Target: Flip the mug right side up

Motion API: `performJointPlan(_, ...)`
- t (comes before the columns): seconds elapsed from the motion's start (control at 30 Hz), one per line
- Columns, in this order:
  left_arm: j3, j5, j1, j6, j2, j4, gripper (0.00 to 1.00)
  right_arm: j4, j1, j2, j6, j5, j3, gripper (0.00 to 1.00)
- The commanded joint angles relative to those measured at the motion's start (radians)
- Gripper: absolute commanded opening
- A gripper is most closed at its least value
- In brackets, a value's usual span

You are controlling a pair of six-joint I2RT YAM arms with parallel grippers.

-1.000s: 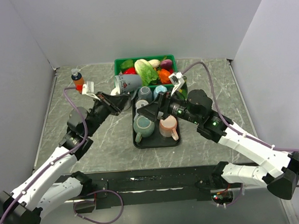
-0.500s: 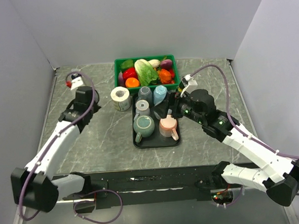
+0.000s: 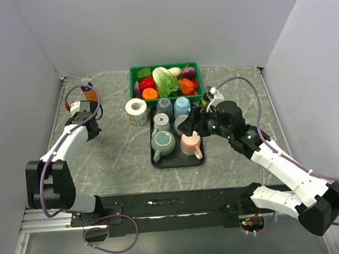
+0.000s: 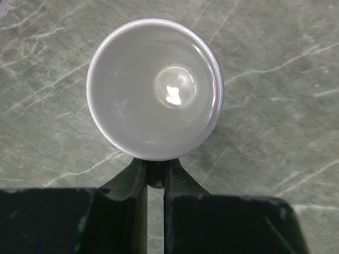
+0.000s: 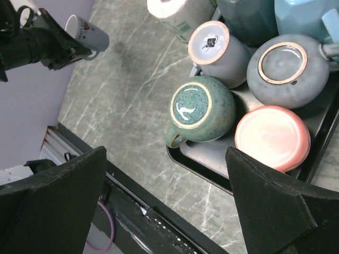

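My left gripper should go down slightly next, set the mug's base on the bare tabletop below and open to let go of the mug's handle. The mug's opening already faces up.
A white mug [image 4: 154,87] fills the left wrist view, its mouth facing the camera and its inside empty. My left gripper [image 4: 155,177] is shut on the mug's handle. In the right wrist view the same mug [image 5: 87,33] shows red marks on its side, over the grey table at the far left. In the top view the left gripper [image 3: 80,118] covers it. I cannot tell whether the mug touches the table. My right gripper [image 5: 167,206] hangs open and empty over the black tray [image 3: 154,162].
The tray holds several upside-down mugs, among them a green mug [image 5: 201,108] and a pink mug [image 5: 273,136]. A paper roll [image 3: 137,110] stands left of it, a green basket [image 3: 133,71] of vegetables behind. An orange bottle [image 3: 88,90] stands just behind the left gripper.
My left arm has swung from beside the tray out to the far left of the table, taking the white mug with it. The right gripper stays open over the tray.
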Motion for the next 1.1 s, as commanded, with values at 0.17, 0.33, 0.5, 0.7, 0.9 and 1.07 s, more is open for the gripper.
performJointPlan(0.17,0.038,-0.049,0.013,0.023,0.126,0.027,0.01,0.005,-0.025,0.043,-0.028,-0.068,0.011,0.99)
performJointPlan(0.33,0.046,-0.072,0.013,0.010,0.165,0.000,0.01,-0.008,-0.031,0.056,-0.032,-0.059,0.010,1.00)
performJointPlan(0.5,0.052,-0.077,0.013,0.006,0.163,-0.020,0.36,-0.029,-0.034,0.072,-0.037,-0.044,0.022,1.00)
performJointPlan(0.7,0.052,-0.052,0.013,0.003,0.085,-0.050,0.76,-0.038,-0.032,0.080,-0.035,-0.042,0.021,1.00)
performJointPlan(0.9,0.040,0.003,-0.021,0.026,-0.089,-0.103,1.00,-0.064,-0.034,0.092,-0.042,-0.030,0.030,1.00)
performJointPlan(1.07,0.026,0.092,-0.033,0.065,-0.224,-0.126,0.96,-0.075,-0.025,0.115,-0.032,-0.016,0.027,1.00)
